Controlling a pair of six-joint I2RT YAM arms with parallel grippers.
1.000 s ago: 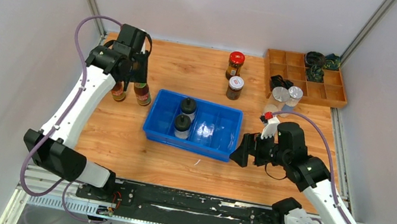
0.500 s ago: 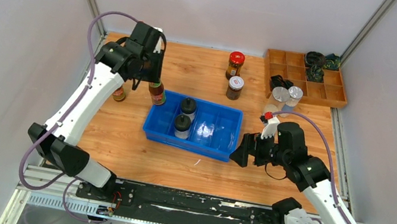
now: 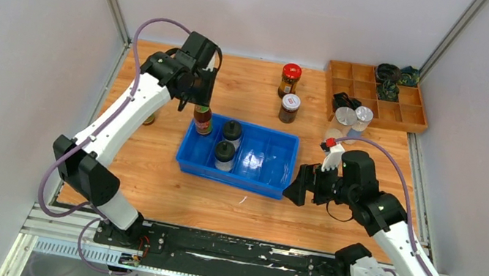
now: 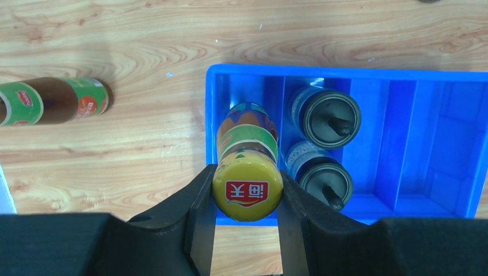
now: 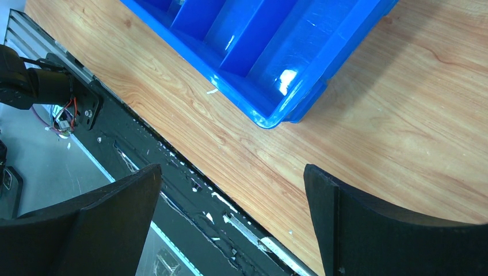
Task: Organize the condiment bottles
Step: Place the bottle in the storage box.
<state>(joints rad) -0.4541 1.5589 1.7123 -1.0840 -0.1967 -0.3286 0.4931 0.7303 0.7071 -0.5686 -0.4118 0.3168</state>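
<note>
My left gripper brings the yellow-capped sauce bottle down into the far part of the bin's empty end section (image 3: pixel 206 139) (image 4: pixel 259 91) and releases it next, because the shakers fill the neighboring one.
My left gripper (image 3: pixel 200 101) (image 4: pixel 247 201) is shut on a yellow-capped sauce bottle (image 3: pixel 202 119) (image 4: pixel 247 172) and holds it upright over the left end of the blue bin (image 3: pixel 274 168) (image 4: pixel 437 103). Two black-lidded shakers (image 3: pixel 231 131) (image 3: pixel 223 152) stand in the bin beside it (image 4: pixel 325 115) (image 4: pixel 319 175). The second sauce bottle (image 3: pixel 149 119) (image 4: pixel 54 102) stands on the table to the left, partly hidden by my arm. A red-lidded jar (image 3: pixel 289 79), a white-lidded jar (image 3: pixel 289 107) and two silver-lidded jars (image 3: pixel 342 121) (image 3: pixel 362 117) stand at the back right. My right gripper (image 3: pixel 297 187) (image 5: pixel 230 213) is open and empty by the bin's right end.
A wooden compartment tray (image 3: pixel 408 116) with black and green coiled items (image 3: pixel 392 78) sits at the back right corner. The black rail (image 5: pixel 172 190) runs along the table's near edge under my right gripper. Grey walls close in both sides.
My left gripper has lifted the sauce bottle off the table at the left and carried it right, over the bin's left end. The right arm has not moved.
</note>
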